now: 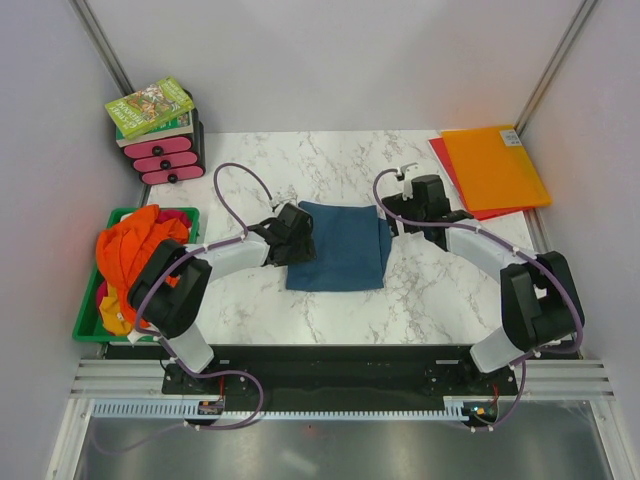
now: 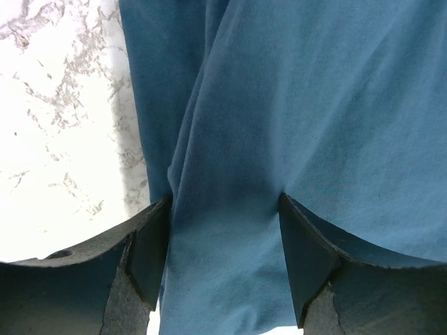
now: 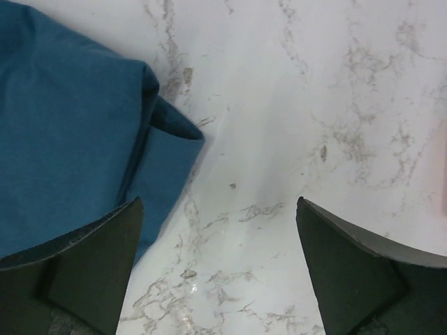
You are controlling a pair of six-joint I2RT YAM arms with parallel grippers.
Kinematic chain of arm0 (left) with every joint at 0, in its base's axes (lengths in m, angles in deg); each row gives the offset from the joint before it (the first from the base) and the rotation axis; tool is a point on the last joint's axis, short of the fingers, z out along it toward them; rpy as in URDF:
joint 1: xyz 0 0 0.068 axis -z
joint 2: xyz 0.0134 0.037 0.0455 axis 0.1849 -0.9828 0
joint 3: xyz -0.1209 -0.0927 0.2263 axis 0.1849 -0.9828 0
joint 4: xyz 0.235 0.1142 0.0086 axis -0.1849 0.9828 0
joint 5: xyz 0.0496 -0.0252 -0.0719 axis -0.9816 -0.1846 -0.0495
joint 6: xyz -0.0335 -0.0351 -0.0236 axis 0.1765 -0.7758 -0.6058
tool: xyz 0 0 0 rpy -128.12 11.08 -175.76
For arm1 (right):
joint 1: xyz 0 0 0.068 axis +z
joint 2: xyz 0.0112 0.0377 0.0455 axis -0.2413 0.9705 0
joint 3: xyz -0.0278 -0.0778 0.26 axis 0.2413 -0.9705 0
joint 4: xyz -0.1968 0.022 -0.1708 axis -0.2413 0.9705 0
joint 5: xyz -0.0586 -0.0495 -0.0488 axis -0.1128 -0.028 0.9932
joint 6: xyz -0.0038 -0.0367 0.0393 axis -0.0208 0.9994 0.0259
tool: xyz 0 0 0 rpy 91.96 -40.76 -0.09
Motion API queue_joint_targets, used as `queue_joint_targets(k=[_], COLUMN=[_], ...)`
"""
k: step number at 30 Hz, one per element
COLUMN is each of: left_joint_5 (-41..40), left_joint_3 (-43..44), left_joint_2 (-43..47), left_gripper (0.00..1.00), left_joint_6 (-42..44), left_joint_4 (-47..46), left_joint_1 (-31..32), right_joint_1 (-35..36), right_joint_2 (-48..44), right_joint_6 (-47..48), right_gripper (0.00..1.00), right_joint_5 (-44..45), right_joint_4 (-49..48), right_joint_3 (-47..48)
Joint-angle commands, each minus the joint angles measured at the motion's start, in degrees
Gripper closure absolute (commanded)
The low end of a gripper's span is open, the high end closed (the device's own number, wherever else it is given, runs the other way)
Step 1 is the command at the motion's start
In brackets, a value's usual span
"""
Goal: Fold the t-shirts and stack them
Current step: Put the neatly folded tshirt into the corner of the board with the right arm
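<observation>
I will next move my right gripper to the left in the top view and down, with its fingers on both sides of the shirt's fold by the shirt's far corner.
A dark teal-blue t-shirt (image 1: 340,245) lies folded into a rough rectangle in the middle of the marble table. My left gripper (image 1: 298,236) is at its left edge, open, with its jaws straddling a raised fold of the blue cloth (image 2: 230,139); the left gripper (image 2: 223,244) is down on the fabric. My right gripper (image 1: 397,213) is just off the shirt's upper right corner, open over bare marble. In the right wrist view, the right gripper (image 3: 220,237) has nothing in it, and the teal shirt's corner (image 3: 70,125) lies by its left finger. Orange t-shirts (image 1: 130,250) are heaped at the left.
The orange heap fills a green bin (image 1: 170,212) at the table's left edge. An orange folder (image 1: 495,165) lies on a red folder (image 1: 443,155) at the back right. Books (image 1: 150,108) rest on a small pink drawer unit (image 1: 165,158) at the back left.
</observation>
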Motion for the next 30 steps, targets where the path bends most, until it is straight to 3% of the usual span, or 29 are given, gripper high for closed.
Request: queue_joint_targets(k=[1,8,23,30], left_joint_5=[2.7,8.3,6.5,5.6], left_joint_3=[-0.9,-2.6,-0.6,0.7], left_joint_2=[-0.4,-3.0,-2.5,-2.3], left_gripper=[0.31,0.32,0.33,0.33], left_joint_6=[-2.9,-6.9,-6.7,-6.4], left_joint_4=[-0.7,-5.7,-3.9,-2.7], left_joint_1=[0.7,1.2,2.1,2.3], right_joint_1=[-0.3,-0.9,-2.6,-2.7], right_joint_2=[-0.8,2.7,8.2,17.3], right_joint_6=[-0.6,-4.0,-11.2,-12.6], right_gripper=[0.02,0.02,0.02,0.02], right_joint_5=[-9.7,-21.1,-18.6,-21.4], right_joint_4=[0.1,-0.3,0.5,3.8], right_joint_3=[-0.4,0.2,-0.9,3.5])
